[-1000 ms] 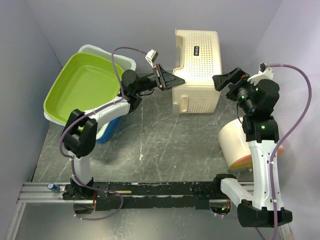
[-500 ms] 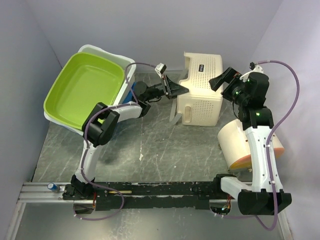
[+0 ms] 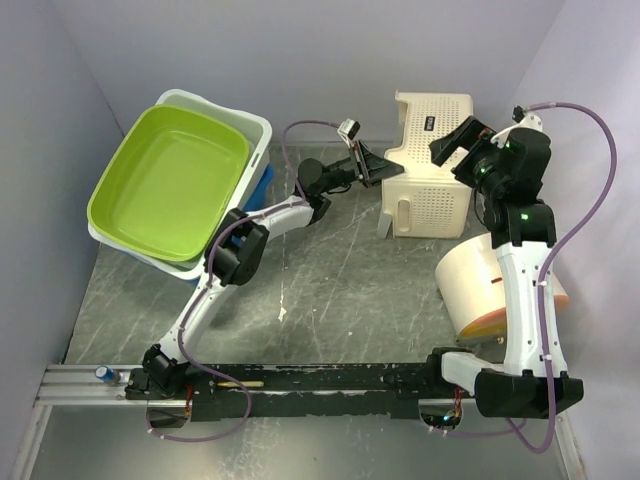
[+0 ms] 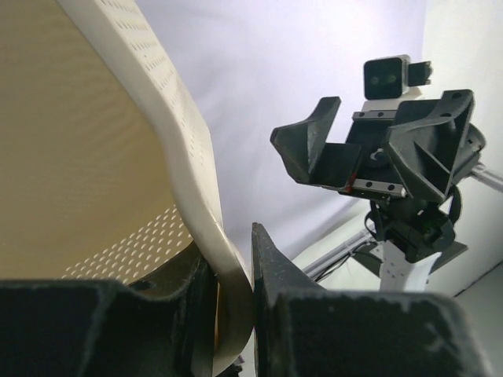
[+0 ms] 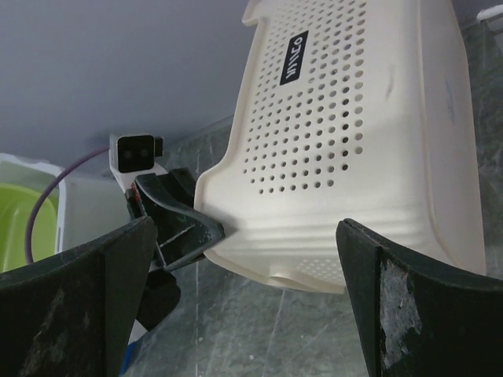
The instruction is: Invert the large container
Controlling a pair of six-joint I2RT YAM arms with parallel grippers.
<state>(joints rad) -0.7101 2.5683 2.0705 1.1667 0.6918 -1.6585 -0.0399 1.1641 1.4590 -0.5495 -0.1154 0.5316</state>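
Note:
Next I will shift my left gripper left in the top view and down toward the bare tabletop to release the basket's rim, as the basket's label still faces up.
The large container is a cream perforated basket (image 3: 432, 165) at the back of the table. It is tipped, its face with a black label turned up. My left gripper (image 3: 383, 171) is shut on the basket's left rim (image 4: 196, 188), which sits pinched between the fingers (image 4: 234, 314). My right gripper (image 3: 462, 140) is open and empty, just right of the basket and above it. In the right wrist view the basket (image 5: 346, 133) lies between my spread right fingers (image 5: 251, 306), not touched by them. The left gripper (image 5: 185, 228) shows there clamping the rim.
A green tub (image 3: 170, 180) sits nested in a white tub (image 3: 258, 128) at the back left. A cream cylinder with an orange rim (image 3: 478, 285) lies by the right arm. Purple-grey walls close the back and both sides.
The left arm has stretched to the right, carrying the basket right and down while tipping it. The right gripper has stayed open and barely moved.

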